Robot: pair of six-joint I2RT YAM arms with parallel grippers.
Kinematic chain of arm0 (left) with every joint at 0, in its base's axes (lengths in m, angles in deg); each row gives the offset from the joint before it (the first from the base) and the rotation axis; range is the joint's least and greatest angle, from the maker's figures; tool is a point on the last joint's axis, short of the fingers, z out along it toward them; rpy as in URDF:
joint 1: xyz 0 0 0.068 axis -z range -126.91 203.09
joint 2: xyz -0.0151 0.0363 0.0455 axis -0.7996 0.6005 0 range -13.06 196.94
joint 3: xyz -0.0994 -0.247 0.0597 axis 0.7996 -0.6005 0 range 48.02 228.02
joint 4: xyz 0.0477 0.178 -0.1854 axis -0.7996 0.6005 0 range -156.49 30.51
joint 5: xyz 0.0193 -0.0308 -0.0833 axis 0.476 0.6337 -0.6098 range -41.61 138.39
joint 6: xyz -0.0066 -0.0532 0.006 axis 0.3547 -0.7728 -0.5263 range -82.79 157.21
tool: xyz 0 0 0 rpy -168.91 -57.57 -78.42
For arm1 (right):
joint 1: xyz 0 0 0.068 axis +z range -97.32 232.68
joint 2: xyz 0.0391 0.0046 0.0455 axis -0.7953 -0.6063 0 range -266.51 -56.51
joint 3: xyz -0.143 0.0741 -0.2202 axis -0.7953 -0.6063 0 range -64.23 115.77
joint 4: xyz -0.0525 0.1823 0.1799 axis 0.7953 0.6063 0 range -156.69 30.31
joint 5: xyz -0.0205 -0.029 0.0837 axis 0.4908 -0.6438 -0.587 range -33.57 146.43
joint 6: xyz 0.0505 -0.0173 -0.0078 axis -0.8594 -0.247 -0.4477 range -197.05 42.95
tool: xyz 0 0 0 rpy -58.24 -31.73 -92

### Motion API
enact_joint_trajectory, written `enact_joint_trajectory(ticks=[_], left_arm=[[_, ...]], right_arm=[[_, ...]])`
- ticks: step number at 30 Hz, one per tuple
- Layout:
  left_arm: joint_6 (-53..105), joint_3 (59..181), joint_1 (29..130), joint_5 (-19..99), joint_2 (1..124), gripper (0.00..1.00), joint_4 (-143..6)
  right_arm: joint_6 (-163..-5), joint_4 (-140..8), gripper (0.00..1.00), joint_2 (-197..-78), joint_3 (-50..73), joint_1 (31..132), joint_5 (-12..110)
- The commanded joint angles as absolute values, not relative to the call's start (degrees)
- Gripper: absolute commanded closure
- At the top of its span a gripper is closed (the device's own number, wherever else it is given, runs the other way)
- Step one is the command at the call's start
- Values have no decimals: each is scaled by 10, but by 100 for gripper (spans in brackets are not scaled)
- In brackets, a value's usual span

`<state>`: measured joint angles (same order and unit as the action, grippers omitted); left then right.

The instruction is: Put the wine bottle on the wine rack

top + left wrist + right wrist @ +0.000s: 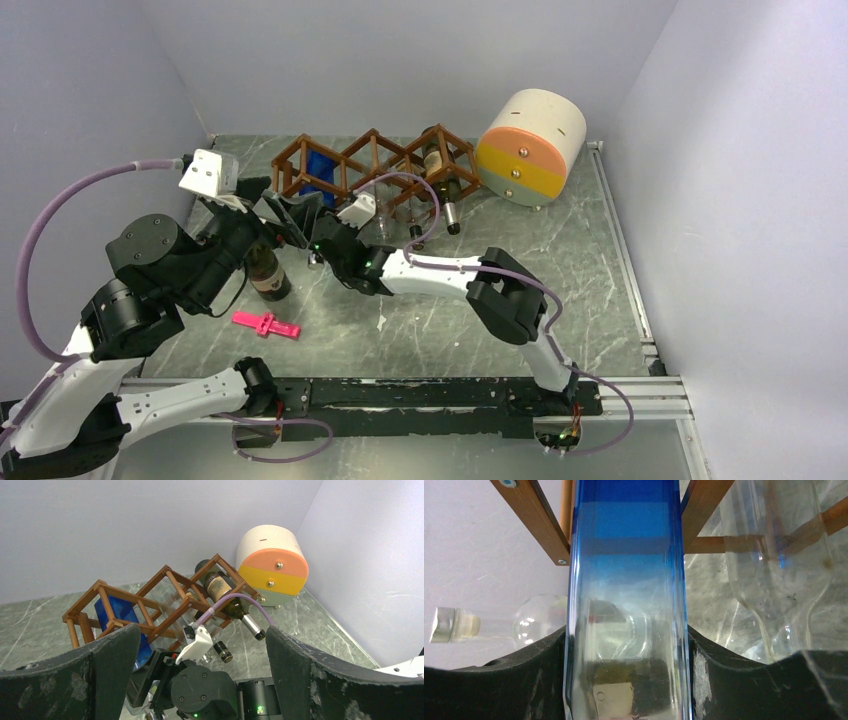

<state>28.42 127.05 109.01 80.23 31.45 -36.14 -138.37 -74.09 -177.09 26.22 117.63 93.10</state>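
I need to push my right gripper outward toward the rack's end cell next and slide the blue bottle deeper before I release it, because the near part of the bottle still sticks out.
The wine bottle [626, 580] is blue glass, and my right gripper [626, 645] is shut on it, a finger [524, 680] pressed against each side. Its far end lies inside the leftmost cell of the reddish-brown wine rack [375, 160]; from above, only that blue end [318, 172] shows. My right gripper [300, 215] is just in front of that cell. My left gripper [200, 640] stands wide open behind the right wrist with nothing between its fingers, facing the rack [165, 587] and the blue bottle [117, 612]. From above, the left gripper [250, 205] is left of the right one.
A dark labelled bottle [222, 592] and clear bottles [774, 570] lie in other rack cells. A brown bottle [266, 272] stands upright under my left arm. A cream, orange and yellow cylinder [530, 145] sits right of the rack. A pink piece [266, 324] lies near the front.
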Motion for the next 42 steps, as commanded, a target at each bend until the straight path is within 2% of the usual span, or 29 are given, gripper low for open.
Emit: enact_joint_trajectory(ticks=[1,7,10,13,20,24,27,34,38,42], left_arm=[[291,1277,1087,799,314,1,-355],[290,1275,1088,799,313,1,-357],[290,1276,1087,798,315,1,-356],[290,1278,1087,798,317,1,-353],[289,1277,1087,798,316,1,-355],[289,1275,1087,798,315,1,-354],[289,1274,1087,799,316,1,-354],[292,1274,1087,805,316,1,-355],[297,1278,1087,810,319,1,-358],[304,1289,1087,819,322,1,-359]], right_arm=[[-1392,-804,100,-1757,305,1165,956],[-1376,-784,98,-1776,335,1151,920],[-1364,-772,86,-1792,360,1147,915],[-1362,-758,70,-1808,382,1146,917],[-1355,-719,49,-1843,431,1143,925],[-1332,-712,30,-1848,441,1143,916],[-1327,-726,22,-1836,423,1143,914],[-1312,-728,7,-1789,387,1144,921],[-1321,-708,3,-1762,364,1145,945],[-1304,-751,2,-1717,306,1143,949]])
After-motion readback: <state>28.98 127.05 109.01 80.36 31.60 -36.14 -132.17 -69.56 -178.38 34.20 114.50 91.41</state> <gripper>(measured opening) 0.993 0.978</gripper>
